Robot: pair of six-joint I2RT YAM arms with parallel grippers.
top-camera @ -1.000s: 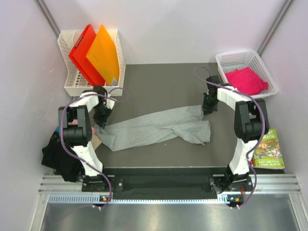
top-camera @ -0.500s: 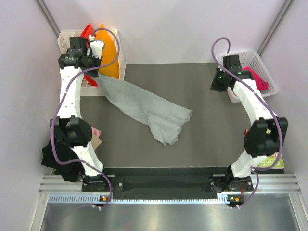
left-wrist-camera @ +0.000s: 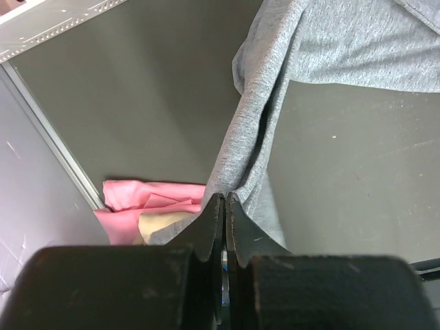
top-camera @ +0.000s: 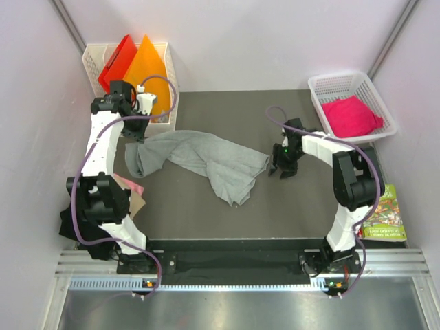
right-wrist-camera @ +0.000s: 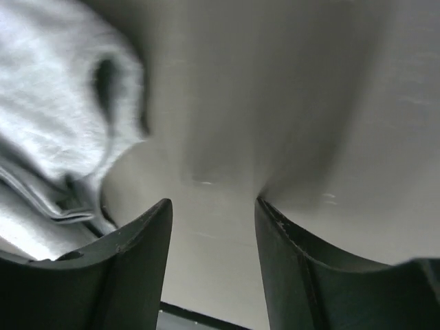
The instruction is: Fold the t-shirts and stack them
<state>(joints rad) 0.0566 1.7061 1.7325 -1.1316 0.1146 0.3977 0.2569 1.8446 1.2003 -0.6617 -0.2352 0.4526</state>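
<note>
The fingers of my right gripper are over bare table, so that gripper will go left in the top view next, onto the grey t-shirt's corner (top-camera: 265,159) (right-wrist-camera: 130,124).
The light grey t-shirt (top-camera: 206,157) lies crumpled in a diagonal band across the dark table. My left gripper (top-camera: 135,137) is shut on its left end; in the left wrist view the jaws (left-wrist-camera: 225,197) pinch a fold of grey cloth (left-wrist-camera: 323,48) that hangs from them. My right gripper (top-camera: 280,168) is low over the table just right of the shirt's right edge, open and with nothing between its fingers (right-wrist-camera: 213,206); the grey cloth (right-wrist-camera: 55,137) lies to its left. A bright pink t-shirt (top-camera: 350,115) sits in the white basket. A black t-shirt (top-camera: 77,227) hangs at the left edge.
A white rack (top-camera: 103,124) at the back left holds red and orange folders (top-camera: 134,65). The white basket (top-camera: 388,127) stands at the back right. A green book (top-camera: 385,214) lies at the right. Pink cloth (left-wrist-camera: 148,199) and a tan piece lie by the left arm.
My right gripper let go of the shirt's right end, rose toward the basket, then came down open beside the cloth. My left gripper swung its end up to the back left, and is still high.
</note>
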